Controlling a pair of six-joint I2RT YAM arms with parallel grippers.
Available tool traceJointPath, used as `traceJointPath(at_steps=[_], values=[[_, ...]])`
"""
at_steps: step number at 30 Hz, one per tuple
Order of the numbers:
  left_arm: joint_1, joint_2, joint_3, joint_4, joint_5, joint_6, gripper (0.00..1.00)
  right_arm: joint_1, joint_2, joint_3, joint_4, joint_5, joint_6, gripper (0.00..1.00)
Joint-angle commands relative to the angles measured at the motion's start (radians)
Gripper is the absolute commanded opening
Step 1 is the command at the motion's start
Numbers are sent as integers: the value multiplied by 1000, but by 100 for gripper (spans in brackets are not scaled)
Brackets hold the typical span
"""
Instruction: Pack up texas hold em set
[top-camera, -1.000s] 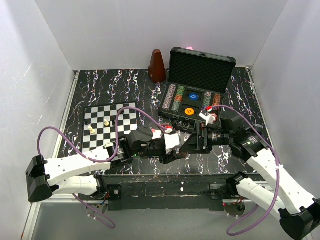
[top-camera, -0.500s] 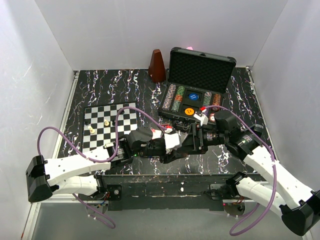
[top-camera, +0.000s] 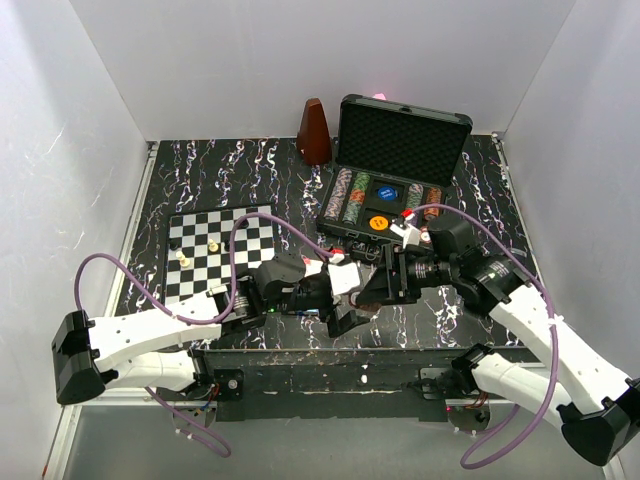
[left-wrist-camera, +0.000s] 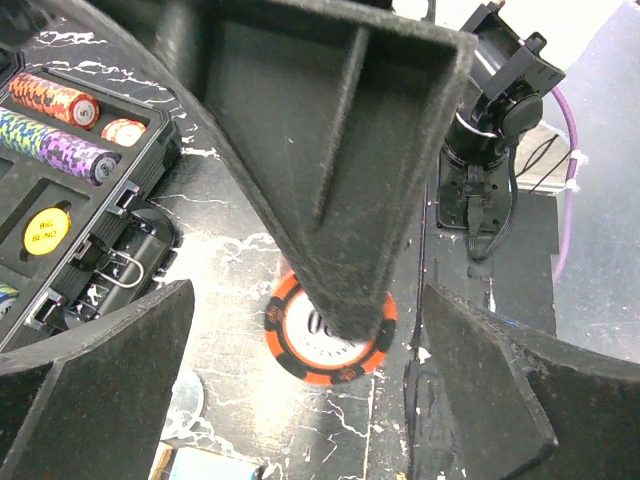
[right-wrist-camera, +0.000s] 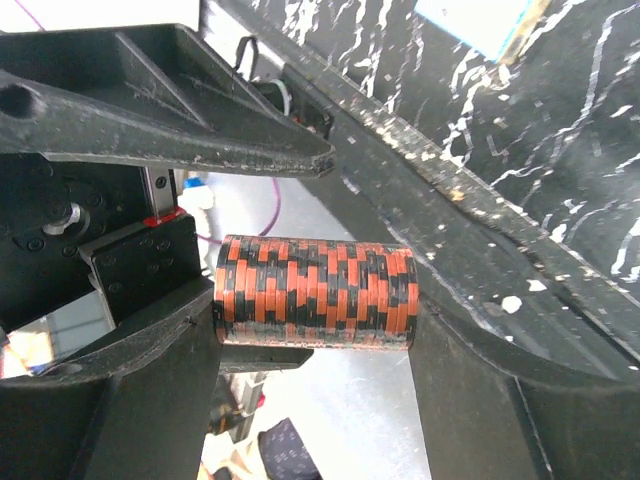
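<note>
My right gripper holds a stack to carry outward next, turn above the gap in the case's orange row (top-camera: 429, 224), lower and release there, as matching chips leave room.
The texas hold em set's black case (top-camera: 340, 236) stands open at the back right, with its foam-lined lid (top-camera: 403, 140) upright and rows of striped chips (top-camera: 350, 195) inside. In front of it, high above the table's front, my two grippers meet. My right gripper (right-wrist-camera: 313, 300) is shut on a stack of orange-and-black chips (right-wrist-camera: 313, 275), held lengthwise between its fingers. My left gripper (left-wrist-camera: 305, 400) is open on either side of that stack, whose end chip (left-wrist-camera: 300, 345) shows behind a right finger (left-wrist-camera: 340, 180). The case corner (left-wrist-camera: 120, 215) and a yellow button (left-wrist-camera: 45, 230) lie to the left.
A chessboard (top-camera: 220, 245) with two pieces (top-camera: 212, 246) lies at the left. A brown metronome (top-camera: 314, 132) stands behind the case's left corner. A round silver disc (left-wrist-camera: 185, 400) and a pale flat box (left-wrist-camera: 200, 465) lie under my left gripper. White walls close three sides.
My left gripper has opened and let go of the chip stack. My right gripper has moved left onto the stack and closed on it.
</note>
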Motion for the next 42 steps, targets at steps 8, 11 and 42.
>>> traceJointPath(at_steps=[8,11,42], values=[[25,-76,76,-195,80,-39,98,-107,71,353,-273,533,-379,1],[124,-131,70,-224,131,-77,98,-121,108,399,-246,652,-458,1],[594,-180,73,-312,-19,-252,98,-401,625,463,8,565,-1588,1]])
